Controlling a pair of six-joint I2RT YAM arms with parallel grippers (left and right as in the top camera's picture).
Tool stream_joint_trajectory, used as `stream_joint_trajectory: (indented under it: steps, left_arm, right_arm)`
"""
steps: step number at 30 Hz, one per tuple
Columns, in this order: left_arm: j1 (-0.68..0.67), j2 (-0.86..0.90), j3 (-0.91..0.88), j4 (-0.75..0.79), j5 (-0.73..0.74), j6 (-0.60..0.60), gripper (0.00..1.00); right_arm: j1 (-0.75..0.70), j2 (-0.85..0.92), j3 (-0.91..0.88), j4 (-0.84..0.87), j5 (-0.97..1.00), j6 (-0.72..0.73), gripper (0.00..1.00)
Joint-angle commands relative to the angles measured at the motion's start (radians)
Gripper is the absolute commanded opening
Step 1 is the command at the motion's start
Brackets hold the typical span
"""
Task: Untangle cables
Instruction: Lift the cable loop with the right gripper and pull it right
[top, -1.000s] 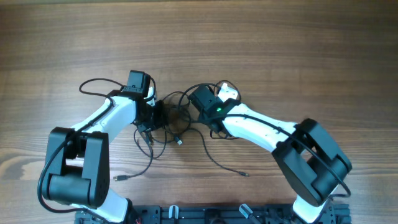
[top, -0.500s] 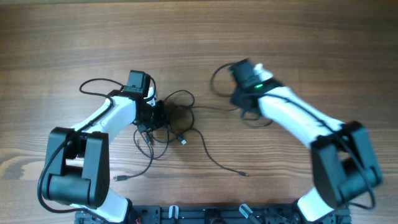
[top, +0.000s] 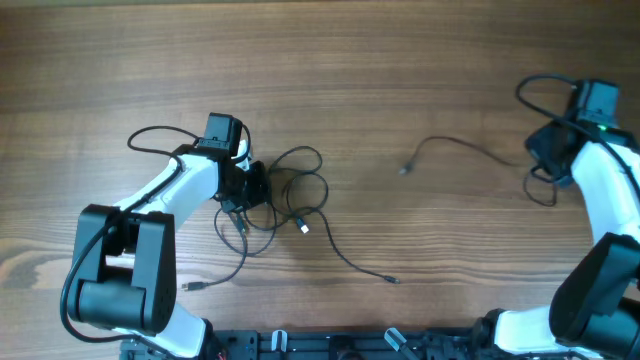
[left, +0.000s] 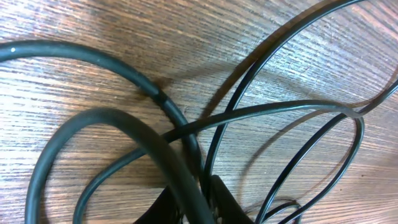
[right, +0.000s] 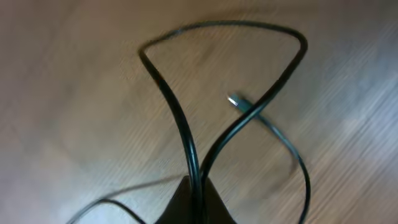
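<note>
Next, my right gripper lifts outward and to the right in the overhead view, then opens while still raised to drop the single cable, keeping it clear of the heap of cables.
A bunch of thin black cables (top: 292, 188) lies in loose loops at centre left. My left gripper (top: 250, 187) is shut on the bunch's left side. In the left wrist view a cable strand (left: 134, 127) runs down between the dark fingertips (left: 221, 196). One tail ends in a plug (top: 391, 279) toward the front. A single cable (top: 460, 146) lies stretched out to the right, its free plug (top: 405, 170) near the middle. My right gripper (top: 541, 155) is shut on that cable's far end. The right wrist view shows two strands (right: 180, 124) pinched in my right gripper (right: 198, 196), and a small plug (right: 235, 101) beyond them.
The table is bare wood. A thicker arm wire (top: 150, 135) loops out left of the left arm, and another (top: 535, 92) arcs over the right wrist at the right edge. A loose plug end (top: 190, 287) lies by the left arm's base. The arm bases stand along the front edge.
The right gripper shut on a cable at the centre and swept far right, drawing that cable out of the bunch. The left arm stayed put, and the loops by it shifted slightly.
</note>
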Motion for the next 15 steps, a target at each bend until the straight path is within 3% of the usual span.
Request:
stream_joint_trajectory:
  steps: [1,5,8,15]
  left_arm:
    - [-0.003,0.012,-0.008,-0.010,-0.040,0.020,0.17]
    - [-0.003,0.012,-0.008,-0.004,-0.040,0.019,0.17]
    - [-0.003,0.012,-0.008,-0.006,-0.040,0.019,0.17]
    - [-0.003,0.012,-0.008,-0.006,-0.040,0.019,0.18]
  right_arm:
    - [-0.087,-0.055,0.016,0.103,-0.019,-0.058,0.04]
    - [-0.171,-0.185,0.150,0.245,-0.179,-0.079,0.04]
    - [-0.171,-0.275,0.162,0.318,-0.076,-0.154,0.04]
    - [-0.171,-0.123,0.161,0.200,-0.058,-0.207,0.04]
